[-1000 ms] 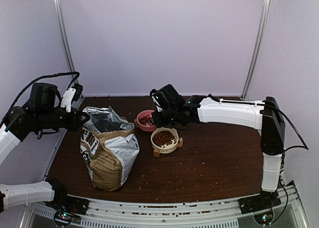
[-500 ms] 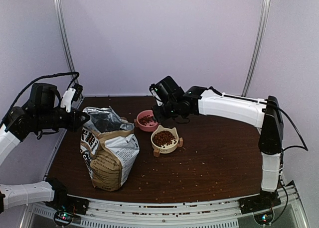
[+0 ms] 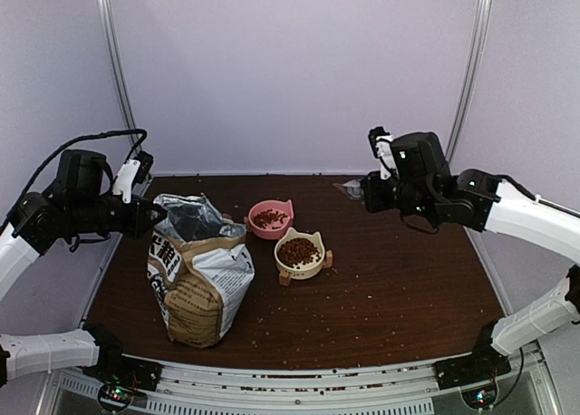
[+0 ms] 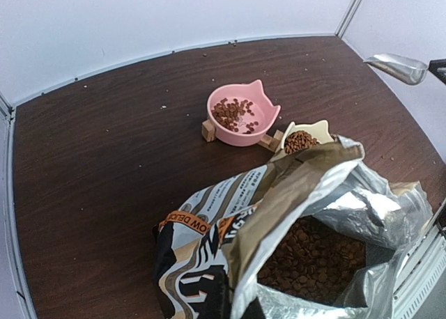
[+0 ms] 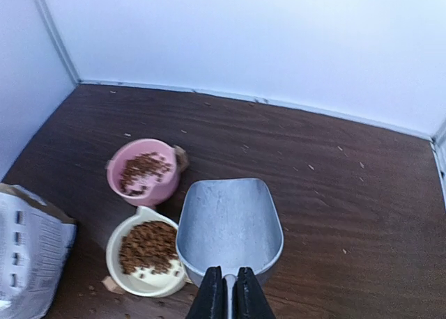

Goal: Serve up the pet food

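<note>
My right gripper brings the empty scoop down onto the open tabletop below the gripper next and releases the handle, since both bowls hold kibble.
The pet food lies as brown kibble in a pink bowl [image 3: 266,218] and heaped in a cream bowl [image 3: 298,251] at the table's middle. More fills the open printed bag [image 4: 317,260]. My right gripper [image 5: 224,274] is shut on the handle of a silver scoop [image 5: 230,221], which is empty. It hovers to the right of the bowls, also in the top view [image 3: 352,189]. My left gripper [image 3: 149,216] is shut on the left rim of the bag [image 3: 195,279] and holds its mouth open. Its fingers are hidden in the left wrist view.
Loose kibble is scattered over the dark wooden table [image 3: 381,297], mostly in front of the bowls. Both bowls sit on small wooden feet. White walls close the back and sides. A metal rail [image 3: 299,379] runs along the near edge.
My right arm has swung from over the bowls to the right and back, carrying the scoop away. The left arm and bag have not moved.
</note>
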Robot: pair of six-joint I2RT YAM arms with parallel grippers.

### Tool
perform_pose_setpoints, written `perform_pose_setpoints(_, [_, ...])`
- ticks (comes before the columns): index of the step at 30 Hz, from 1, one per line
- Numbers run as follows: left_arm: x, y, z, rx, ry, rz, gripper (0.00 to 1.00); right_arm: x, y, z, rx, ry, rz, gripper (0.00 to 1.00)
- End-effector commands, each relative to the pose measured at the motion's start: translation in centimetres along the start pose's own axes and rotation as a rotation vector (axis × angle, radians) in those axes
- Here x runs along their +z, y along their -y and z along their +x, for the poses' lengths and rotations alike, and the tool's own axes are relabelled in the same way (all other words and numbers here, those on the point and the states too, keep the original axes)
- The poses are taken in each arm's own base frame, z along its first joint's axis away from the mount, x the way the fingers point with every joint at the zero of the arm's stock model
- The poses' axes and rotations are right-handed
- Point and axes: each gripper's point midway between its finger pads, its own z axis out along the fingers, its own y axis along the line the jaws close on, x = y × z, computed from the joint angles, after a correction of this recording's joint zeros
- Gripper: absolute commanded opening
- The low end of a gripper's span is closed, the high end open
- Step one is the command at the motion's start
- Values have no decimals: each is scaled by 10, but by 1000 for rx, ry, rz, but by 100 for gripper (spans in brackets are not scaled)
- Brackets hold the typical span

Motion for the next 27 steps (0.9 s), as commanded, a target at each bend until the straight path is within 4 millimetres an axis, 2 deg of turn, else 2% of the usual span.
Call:
perform_pose_setpoints(1, [-2,0,-24,-27,80,7,0,12,66,58,119,1,182,0])
perform_pose_setpoints(5, [-2,1,-23,-44,82,11,0,9,101,91,152,58,274,0])
perform_pose_setpoints(9, [0,3,-19,-51,69,24,0,18,113,120,95,56,332,0])
perform_pose_setpoints(15, [1,3,-12,-65,58,31,0,46,118,142,48,25,382,0])
perform_pose_setpoints(22, [-3,9,-13,-49,66,66,0,79,115,156,113,-51,349,0])
perform_pose_setpoints(24, [-3,9,-12,-46,63,66,0,86,115,164,125,-82,346,9])
perform_pose_setpoints(27, [-3,9,-14,-42,59,66,0,87,116,168,139,-97,341,29])
